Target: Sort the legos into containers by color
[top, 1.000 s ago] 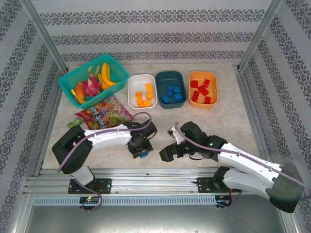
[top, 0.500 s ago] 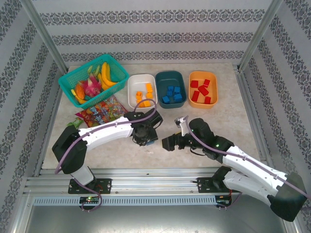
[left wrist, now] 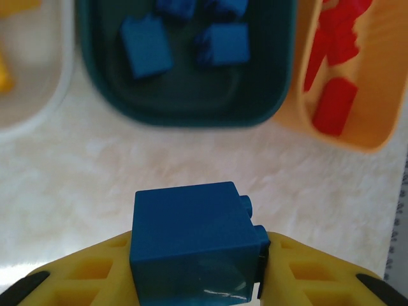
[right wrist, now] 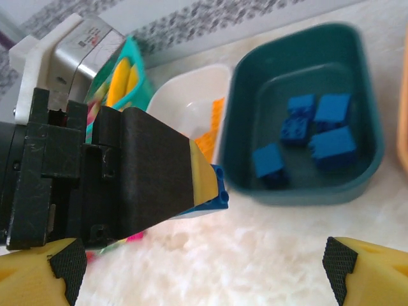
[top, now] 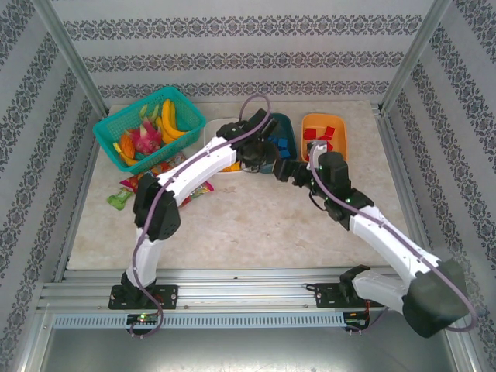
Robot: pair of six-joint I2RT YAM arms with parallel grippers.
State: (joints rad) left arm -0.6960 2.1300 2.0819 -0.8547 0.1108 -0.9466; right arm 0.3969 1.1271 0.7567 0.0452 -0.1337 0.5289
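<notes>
My left gripper should move outward over the dark teal tub of blue bricks and then down to release the brick, because the tub is outward and below the gripper.
My left gripper [left wrist: 194, 280] is shut on a blue lego brick [left wrist: 191, 239], held above the tabletop just in front of the dark teal tub [left wrist: 185, 118]. That tub holds several blue bricks [left wrist: 146, 54]. The orange tub [left wrist: 357, 137] to its right holds red bricks [left wrist: 335, 105]. The white tub [right wrist: 185, 95] on the left has orange-yellow bricks [right wrist: 213, 121] in it. My right gripper [right wrist: 204, 268] is open with nothing between its fingers, close to the right of the left gripper [right wrist: 127, 166]. From above, both grippers [top: 258, 159] [top: 285, 170] hover at the front of the teal tub [top: 283, 118].
A teal mesh basket [top: 116, 139] of toy fruit stands at the back left. A colourful candy bag [top: 136, 184] lies in front of it, partly under the left arm. The orange tub [top: 324, 117] sits at the back right, the white tub [top: 208, 136] left of the teal one.
Both arms have swung from the near part of the table up to the tubs. The left gripper carried the blue brick along; the right gripper stayed open.
</notes>
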